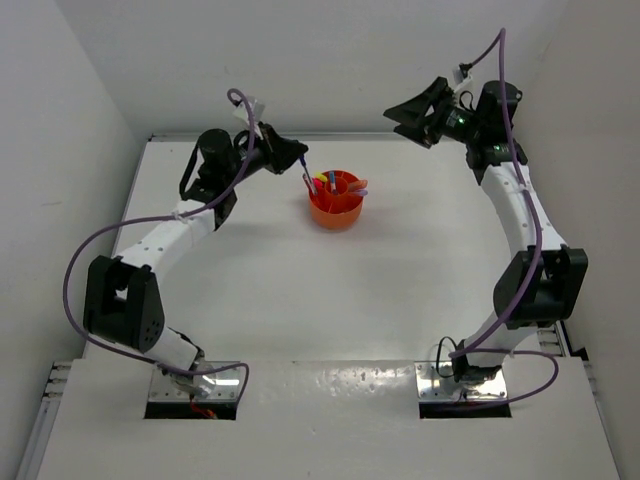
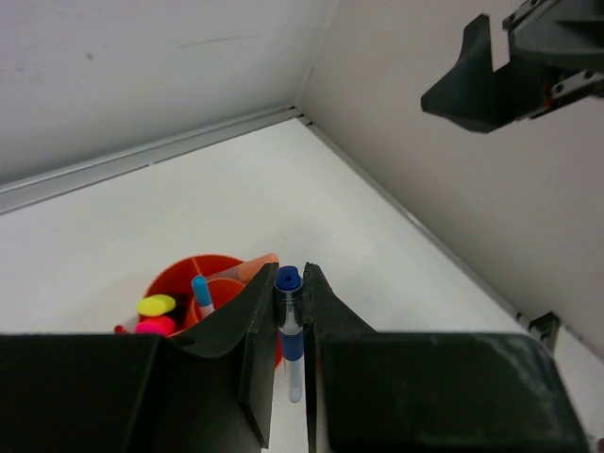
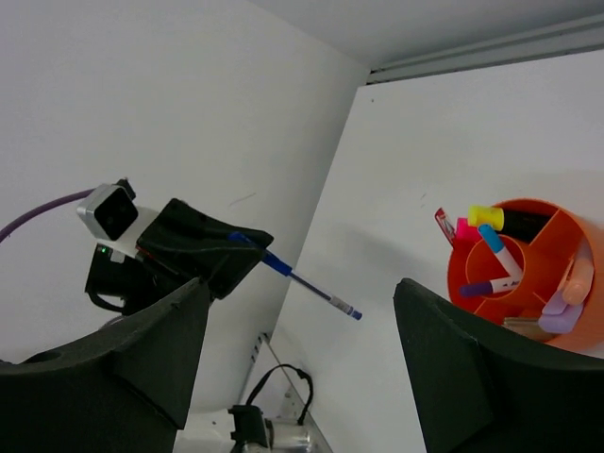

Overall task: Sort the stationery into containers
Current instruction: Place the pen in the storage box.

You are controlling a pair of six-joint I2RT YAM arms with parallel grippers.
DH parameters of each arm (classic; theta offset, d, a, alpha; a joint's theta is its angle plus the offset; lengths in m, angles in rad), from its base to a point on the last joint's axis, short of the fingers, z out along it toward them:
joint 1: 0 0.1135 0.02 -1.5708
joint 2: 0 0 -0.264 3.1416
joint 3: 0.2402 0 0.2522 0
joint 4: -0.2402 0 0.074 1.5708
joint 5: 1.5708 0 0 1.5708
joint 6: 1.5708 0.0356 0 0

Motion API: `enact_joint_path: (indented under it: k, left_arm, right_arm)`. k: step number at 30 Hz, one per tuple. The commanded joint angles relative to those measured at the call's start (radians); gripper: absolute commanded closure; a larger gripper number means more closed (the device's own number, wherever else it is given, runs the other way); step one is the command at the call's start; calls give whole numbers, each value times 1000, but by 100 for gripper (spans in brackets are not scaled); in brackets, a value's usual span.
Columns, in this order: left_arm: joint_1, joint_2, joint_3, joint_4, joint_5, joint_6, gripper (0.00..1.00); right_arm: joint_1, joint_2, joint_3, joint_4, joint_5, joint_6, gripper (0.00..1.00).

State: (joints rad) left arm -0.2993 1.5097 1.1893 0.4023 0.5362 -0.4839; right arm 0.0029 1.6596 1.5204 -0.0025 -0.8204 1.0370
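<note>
I need to bring the blue pen down with my left gripper next, over the section beside the red pen (image 3: 443, 226), because the blue pen's tip hangs high beside the tub's opening.
The round orange tub (image 1: 337, 212) stands at the back middle of the table. It holds a yellow-capped highlighter (image 3: 486, 215), a pink-capped one (image 3: 466, 232), a light-blue-capped pen (image 3: 497, 249), a purple pen (image 3: 491, 286), a red pen (image 3: 443, 226) and lilac (image 3: 557, 314) and orange (image 3: 578, 276) markers. My left gripper (image 1: 296, 159) is shut on a thin blue pen (image 2: 289, 326), tip down, just above and left of the tub's rim (image 2: 189, 265). The pen also shows in the right wrist view (image 3: 311, 285). My right gripper (image 1: 413, 116) is open and empty, raised at the back right.
White walls close the table on the left, back and right. The back wall's metal rail (image 2: 142, 151) runs behind the tub. The right gripper's fingers (image 2: 481, 85) hang high in the left wrist view. Both arm bases stand at the near edge.
</note>
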Motion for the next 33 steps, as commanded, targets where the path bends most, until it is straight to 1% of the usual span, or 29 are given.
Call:
enact_joint_path:
  k: [1,3,4,6,8,14,22,27,29,30,31,33]
  left_arm:
    - [0,-8,-3,274,-56,-183,100]
    - [-4,6,-2,283,-62,-151,100]
    - [-6,21,-2,271,-65,-134,100]
    - [-4,47,0,254,-76,-90,100]
    - [5,69,-2,251,-62,-65,100]
    - [17,145,13,262,-42,-62,100]
    - [9,247,35,262,-62,-73,100]
    - [0,293,49,250,-82,-36,100]
    - [-4,323,72,231,-79,-25,98]
    - [-7,331,75,230,-84,-16,96]
    - [-9,343,75,230,-88,-16,92]
    - [-17,356,75,233,-90,-12,88]
  right_arm:
    - [2,-37,15,29,-17,-75,22]
    - [2,-20,18,18,-22,-80,22]
    - [-29,-15,21,18,-25,-77,22]
    - [-38,-15,15,22,-26,-75,23]
    - [-44,-17,9,22,-26,-83,23]
    - [-69,-20,-11,27,-51,-91,23]
    - [-81,-17,-26,50,-77,-80,25]
    - [-90,-29,-52,67,-91,-77,25]
    - [-92,-32,-60,75,-92,-77,25]
    - [-95,-35,-66,75,-94,-80,25]
    - [-96,-40,-71,76,-95,-77,25]
    - [-99,-43,-80,78,-95,-78,25]
